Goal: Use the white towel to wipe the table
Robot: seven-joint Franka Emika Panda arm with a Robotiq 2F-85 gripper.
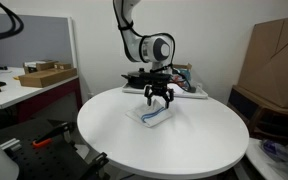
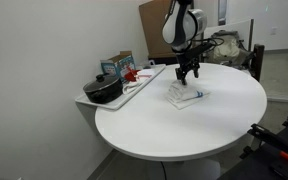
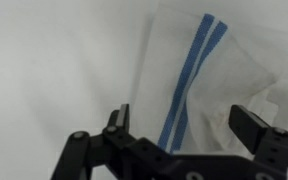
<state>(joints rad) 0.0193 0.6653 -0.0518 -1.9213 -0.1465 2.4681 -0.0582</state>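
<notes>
My gripper's spread fingers are already on both sides of the blue stripes with only cloth beneath them, so it needs to go down onto the towel's blue-striped fold (image 3: 181, 112) next and close there.
A white towel with blue stripes (image 1: 152, 118) lies crumpled on the round white table (image 1: 114, 135); it shows in both exterior views (image 2: 187, 97). My gripper (image 1: 159, 100) hovers just above the towel, fingers pointing down, also seen in an exterior view (image 2: 188, 73). In the wrist view the two black fingers (image 3: 184, 125) are spread wide apart over the towel (image 3: 199, 75), with nothing between them but the cloth below. The blue stripes run down between the fingers.
A tray (image 2: 134, 88) at the table's edge holds a black pot (image 2: 104, 90) and a box. A desk with cardboard (image 1: 44, 75) stands nearby. Cardboard boxes (image 1: 274, 55) sit behind the table. Black equipment (image 2: 279, 140) lies near the floor.
</notes>
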